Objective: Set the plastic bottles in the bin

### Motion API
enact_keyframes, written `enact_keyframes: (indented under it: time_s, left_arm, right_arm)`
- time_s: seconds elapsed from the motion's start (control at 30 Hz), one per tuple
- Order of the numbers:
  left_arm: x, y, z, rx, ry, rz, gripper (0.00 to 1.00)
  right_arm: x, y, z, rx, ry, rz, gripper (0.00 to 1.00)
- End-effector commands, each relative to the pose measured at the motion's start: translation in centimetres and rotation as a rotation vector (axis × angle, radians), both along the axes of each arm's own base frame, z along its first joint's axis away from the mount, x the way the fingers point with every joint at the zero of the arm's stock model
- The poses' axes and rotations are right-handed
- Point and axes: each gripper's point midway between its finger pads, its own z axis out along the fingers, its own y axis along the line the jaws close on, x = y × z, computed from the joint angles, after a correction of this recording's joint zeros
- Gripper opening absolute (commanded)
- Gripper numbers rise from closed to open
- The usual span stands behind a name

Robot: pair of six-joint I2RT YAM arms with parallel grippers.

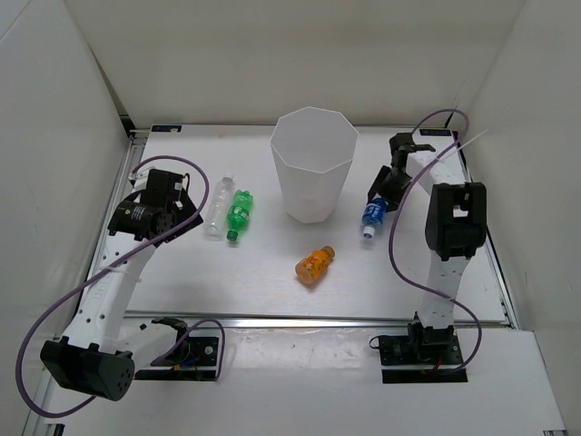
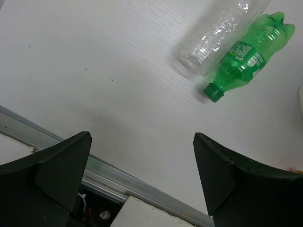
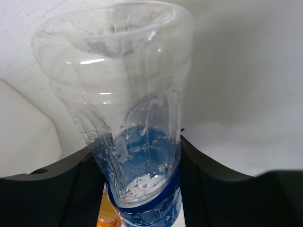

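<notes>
I will next move my left gripper down and to the right in the top view, onto the clear bottle's middle [image 1: 218, 209] [image 2: 220, 33], because the bottle is below it and on that side.
The white faceted bin [image 1: 313, 165] stands at the table's back middle. My right gripper [image 1: 383, 188] is shut on the blue-labelled bottle [image 1: 373, 214], just right of the bin; in the right wrist view the bottle [image 3: 132, 142] sits between both fingers, base toward the camera. The clear bottle [image 1: 217, 207] and the green bottle [image 1: 238, 215] lie side by side left of the bin, also in the left wrist view: clear [image 2: 215, 38], green [image 2: 246, 56]. The orange bottle [image 1: 315, 264] lies in front of the bin. My left gripper [image 2: 142, 165] is open and empty, near-left of them. The white-red labelled bottle is out of view.
White walls enclose the table on three sides. A metal rail [image 1: 318, 320] runs along the table's near edge, also in the left wrist view [image 2: 94, 168]. Purple cables loop beside each arm.
</notes>
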Motion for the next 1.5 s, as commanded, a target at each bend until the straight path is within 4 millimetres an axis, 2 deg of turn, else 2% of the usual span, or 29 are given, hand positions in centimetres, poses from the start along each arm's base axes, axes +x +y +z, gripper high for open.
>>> enact_keyframes:
  time_s: [0.0, 0.07, 0.1, 0.13, 0.2, 0.27, 0.3, 0.37, 0.4, 0.43, 0.47, 0.5, 0.53, 0.57, 0.6, 0.63, 0.67, 0.7, 0.73, 0.77, 0.8, 0.93, 1.03, 1.1, 1.13, 1.27, 1.37, 1.4, 1.47]
  left_arm:
    - [0.0, -1.0, 0.3, -0.051, -0.006, -0.041, 1.00]
    - [0.3, -1.1, 0.4, -0.054, -0.019, -0.041, 1.00]
    - [0.3, -0.8, 0.5, -0.035, -0.020, -0.039, 1.00]
    - [0.6, -0.6, 0.7, -0.027, -0.038, -0.031, 1.00]
    - [0.9, -0.7, 0.9, -0.023, -0.049, -0.040, 1.00]
    - [1.1, -0.5, 1.0, -0.018, -0.059, -0.034, 1.00]
    - [1.2, -0.6, 0.8, -0.018, -0.059, -0.034, 1.00]
    - [1.2, -0.9, 0.2, -0.023, -0.053, -0.038, 1.00]
    - [1.0, -0.9, -0.4, -0.022, -0.050, -0.038, 1.00]
    - [1.3, -1.2, -0.6, -0.024, -0.059, -0.049, 1.00]
    - [1.2, -1.2, -0.5, -0.016, -0.072, -0.050, 1.00]
    - [1.3, -1.0, -0.8, -0.008, -0.072, -0.045, 1.00]
    - [1.7, -0.9, -0.5, -0.004, -0.090, -0.039, 1.00]
    - [1.7, -0.8, -0.5, 0.005, -0.092, -0.033, 1.00]
    - [2.0, -0.4, -0.2, 0.026, -0.107, -0.030, 1.00]
    - [2.2, -0.4, -0.3, 0.042, -0.102, -0.049, 1.00]
    - [3.0, -0.6, 0.2, 0.046, -0.129, -0.060, 1.00]
    - [3.4, -1.0, 0.1, 0.037, -0.127, -0.087, 1.00]
    - [3.9, -1.3, 0.4, 0.030, -0.148, -0.108, 1.00]
    - [4.4, -1.7, -0.5, 0.030, -0.131, -0.126, 1.00]
    - [5.3, -1.9, -0.2, 0.024, -0.161, -0.125, 1.00]
    - [8.0, -3.3, -3.2, 0.036, -0.124, -0.222, 1.00]
    - [9.5, -3.5, -4.3, 0.095, -0.107, -0.278, 1.00]
    - [10.3, -3.8, -5.7, 0.119, -0.068, -0.323, 1.00]
    - [10.8, -3.9, -6.8, 0.128, -0.044, -0.331, 1.00]
    - [12.5, -4.6, -8.2, 0.138, -0.023, -0.380, 1.00]
    - [14.4, -4.1, -8.0, 0.160, -0.023, -0.381, 1.00]
    - [14.9, -4.5, -8.9, 0.152, 0.001, -0.401, 1.00]
    - [16.4, -4.7, -8.7, 0.116, -0.014, -0.408, 1.00]
  right_arm:
    - [0.1, -1.4, 9.3, -0.047, -0.156, -0.088, 0.29]
    - [0.3, -0.6, 14.0, -0.037, -0.272, -0.106, 0.27]
    - [0.0, 0.5, 18.0, -0.007, -0.378, -0.100, 0.27]
    - [0.1, 1.1, 20.5, 0.016, -0.444, -0.101, 0.27]
    - [0.5, 3.1, 28.1, 0.068, -0.663, -0.070, 0.27]
    - [0.9, 4.5, 32.8, 0.088, -0.806, -0.027, 0.27]
    - [0.6, 6.2, 37.0, 0.113, -0.921, 0.016, 0.27]
    - [0.8, 8.8, 40.3, 0.100, -1.039, 0.073, 0.27]
    - [2.1, 9.0, 40.3, 0.028, -1.067, 0.086, 0.28]
    - [2.4, 9.8, 42.4, 0.027, -1.138, 0.098, 0.28]
    - [2.6, 11.3, 42.7, 0.025, -1.157, 0.127, 0.29]
    - [4.0, 12.5, 41.5, 0.009, -1.147, 0.148, 0.31]
    - [4.5, 13.3, 41.4, -0.004, -1.158, 0.180, 0.33]
    - [4.6, 14.2, 41.8, -0.008, -1.176, 0.189, 0.38]
    - [5.5, 15.4, 40.1, -0.025, -1.148, 0.219, 0.48]
    - [5.5, 16.2, 39.4, -0.044, -1.143, 0.246, 0.81]
    - [5.4, 16.2, 38.8, -0.058, -1.128, 0.260, 0.98]
    - [5.4, 16.7, 37.3, -0.078, -1.096, 0.270, 1.00]
    - [4.7, 16.7, 36.9, -0.091, -1.081, 0.275, 1.00]
    - [4.0, 15.9, 37.7, -0.095, -1.090, 0.249, 1.00]
    - [3.7, 15.4, 36.5, -0.117, -1.063, 0.249, 1.00]
    - [1.8, 14.4, 37.9, -0.092, -1.085, 0.241, 1.00]
    - [0.5, 13.9, 38.5, -0.091, -1.095, 0.240, 1.00]
    - [0.0, 13.6, 38.2, -0.094, -1.087, 0.243, 1.00]
    - [-0.7, 13.3, 38.9, -0.082, -1.099, 0.244, 1.00]
    - [-2.5, 12.7, 40.0, -0.051, -1.118, 0.258, 1.00]
    - [-3.9, 11.8, 39.6, -0.055, -1.107, 0.262, 1.00]
    - [-4.7, 11.3, 40.1, -0.051, -1.118, 0.258, 1.00]
    - [-5.1, 10.8, 38.9, -0.068, -1.096, 0.259, 1.00]
